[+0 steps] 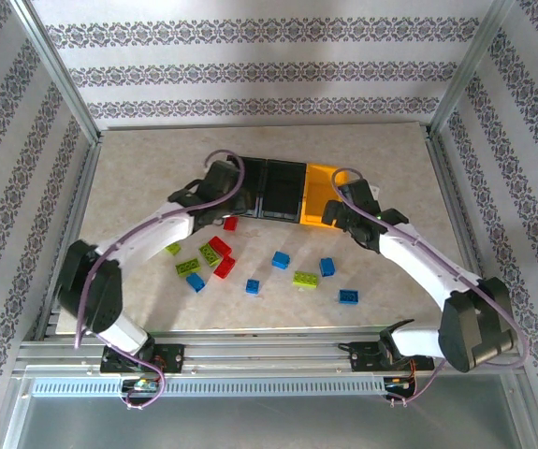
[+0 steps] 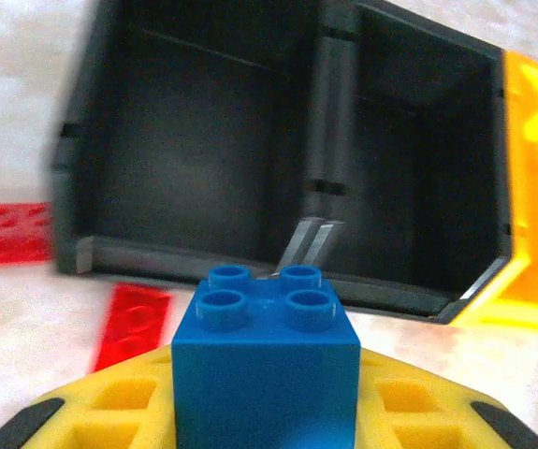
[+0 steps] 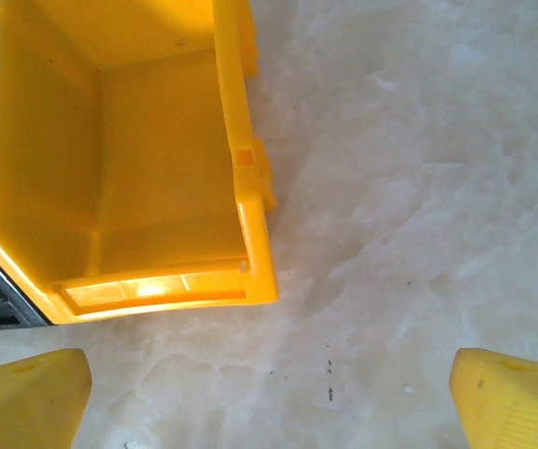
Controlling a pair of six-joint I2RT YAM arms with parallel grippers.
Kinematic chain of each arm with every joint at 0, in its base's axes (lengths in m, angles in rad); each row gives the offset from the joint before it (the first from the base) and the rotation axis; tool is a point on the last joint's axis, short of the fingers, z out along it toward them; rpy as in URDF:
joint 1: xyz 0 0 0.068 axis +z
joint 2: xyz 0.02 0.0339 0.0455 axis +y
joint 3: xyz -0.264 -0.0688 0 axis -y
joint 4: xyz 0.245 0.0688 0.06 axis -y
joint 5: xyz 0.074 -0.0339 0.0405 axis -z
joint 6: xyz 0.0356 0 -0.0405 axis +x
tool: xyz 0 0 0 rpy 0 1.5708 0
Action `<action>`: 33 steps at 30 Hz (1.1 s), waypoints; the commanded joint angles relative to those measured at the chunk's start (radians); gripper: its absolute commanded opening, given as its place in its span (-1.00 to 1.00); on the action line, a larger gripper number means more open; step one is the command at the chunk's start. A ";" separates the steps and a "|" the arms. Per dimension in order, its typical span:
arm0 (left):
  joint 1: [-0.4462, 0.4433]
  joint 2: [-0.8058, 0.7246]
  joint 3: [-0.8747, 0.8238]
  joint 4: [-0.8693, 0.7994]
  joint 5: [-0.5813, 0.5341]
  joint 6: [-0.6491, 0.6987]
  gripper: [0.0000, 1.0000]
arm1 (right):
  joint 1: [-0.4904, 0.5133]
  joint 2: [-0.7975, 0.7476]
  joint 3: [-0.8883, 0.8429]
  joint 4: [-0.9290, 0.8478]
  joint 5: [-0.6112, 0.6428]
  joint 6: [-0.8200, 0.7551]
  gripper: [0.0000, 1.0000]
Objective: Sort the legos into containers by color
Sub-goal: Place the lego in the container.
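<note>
I will next carry the blue lego toward the black container beside the yellow one (image 3: pixel 109 159) with my left gripper and let it go there.
My left gripper (image 2: pixel 265 398) is shut on a blue lego (image 2: pixel 265 346), its studs pointing at the bins, just in front of the two black containers (image 2: pixel 184 159). In the top view that gripper (image 1: pixel 220 194) sits at the near left corner of the left black container (image 1: pixel 250 187). Open and holding nothing, my right gripper (image 3: pixel 269 402) hovers over bare table at the near right corner of the yellow container (image 3: pixel 109 159); from above it (image 1: pixel 343 213) is beside that bin (image 1: pixel 317 198). All the bin insides that show look bare. Loose red (image 1: pixel 219 246), lime (image 1: pixel 305 279) and blue (image 1: pixel 348 296) legos lie on the table nearer the arms.
In the left wrist view, one red brick (image 2: pixel 133 323) lies just left of the held brick, in front of the left black bin, and another lies to the left of that bin. A metal frame (image 1: pixel 63 84) and patterned walls enclose the marble-look table (image 1: pixel 390 168). Bare table runs behind and to the right of the bins.
</note>
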 commanded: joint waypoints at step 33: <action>-0.080 0.479 0.436 -0.035 0.034 0.089 -0.19 | 0.146 -0.064 -0.227 -0.036 -0.178 0.179 0.63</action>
